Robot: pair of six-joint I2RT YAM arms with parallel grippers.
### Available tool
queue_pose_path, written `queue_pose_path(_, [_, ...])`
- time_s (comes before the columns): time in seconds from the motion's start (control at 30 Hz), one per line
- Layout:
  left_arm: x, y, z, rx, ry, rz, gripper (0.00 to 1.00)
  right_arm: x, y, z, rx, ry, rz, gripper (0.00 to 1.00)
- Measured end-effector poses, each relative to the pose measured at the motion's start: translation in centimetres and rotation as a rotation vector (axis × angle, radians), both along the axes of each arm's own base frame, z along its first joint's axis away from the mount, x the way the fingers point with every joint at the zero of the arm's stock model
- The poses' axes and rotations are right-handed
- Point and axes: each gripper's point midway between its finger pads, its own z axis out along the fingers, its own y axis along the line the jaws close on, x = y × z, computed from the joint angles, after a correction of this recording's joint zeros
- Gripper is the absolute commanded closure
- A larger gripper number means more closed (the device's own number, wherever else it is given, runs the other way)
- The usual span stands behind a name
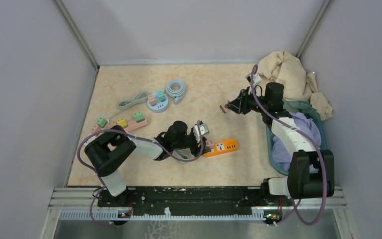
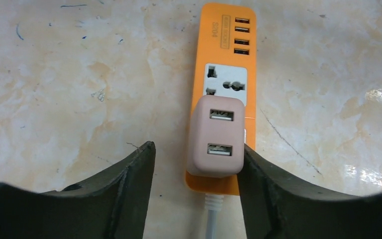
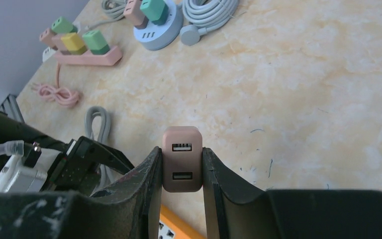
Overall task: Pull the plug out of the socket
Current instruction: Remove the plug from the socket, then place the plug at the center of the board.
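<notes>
The second pink USB plug in my right gripper already hangs free of any socket, so I will lower it outward to the bare table [image 1: 229, 122] [image 3: 253, 175] next.
An orange power strip [image 1: 224, 147] lies on the table in front of the left arm; it also shows in the left wrist view [image 2: 224, 55] and at the bottom of the right wrist view [image 3: 171, 224]. A pink two-port USB plug [image 2: 218, 137] sits in the strip's socket near its cable end. My left gripper [image 2: 197, 146] is open and straddles this plug; its right finger touches the plug's side and its left finger stands apart. My right gripper [image 3: 181, 149] is shut on a second pink USB plug [image 3: 182, 159] and holds it in the air above the table [image 1: 227, 107].
A pink power strip with green and yellow plugs [image 1: 122, 124] lies at the left. A round blue socket hub [image 1: 157, 102] and coiled grey cable [image 1: 175, 89] lie behind it. A teal basket [image 1: 303, 105] of clothes and a beige cloth [image 1: 288, 69] are at the right.
</notes>
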Motion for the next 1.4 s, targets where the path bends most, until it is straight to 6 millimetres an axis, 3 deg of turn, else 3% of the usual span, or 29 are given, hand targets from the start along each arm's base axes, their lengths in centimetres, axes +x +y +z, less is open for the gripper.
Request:
queue_pose_path(0.17, [0.2,0.5,0.3,0.023,-0.001,0.024,0.21,1.4,-0.3,-0.7,0.048,0.074,-0.081,0.97])
queue_pose_path(0.3, [0.4,0.6,1.8,0.017,-0.024,0.037,0.17,2.2,-0.6,-1.6,0.053,0.112,-0.127,0.96])
queue_pose_path(0.53, [1.5,0.7,7.9,-0.056,-0.099,0.091,0.15,3.7,-1.1,-3.7,0.030,0.172,-0.178,0.93])
queue_pose_path(0.7, [2.5,1.6,13.1,-0.137,-0.138,0.191,0.00,5.5,-1.2,-4.7,0.018,0.205,-0.193,0.87])
queue_pose_path(0.93, [3.8,3.8,16.6,-0.214,-0.132,0.337,0.00,8.8,-1.5,-6.1,-0.014,0.236,-0.214,0.78])
queue_pose_path(1.17, [5.3,6.0,18.6,-0.293,-0.076,0.446,0.00,11.3,-1.8,-9.5,-0.054,0.313,-0.240,0.78])
queue_pose_path(1.4, [5.4,7.1,17.7,-0.308,-0.019,0.487,0.00,13.1,-2.4,-11.5,-0.087,0.341,-0.267,0.70])
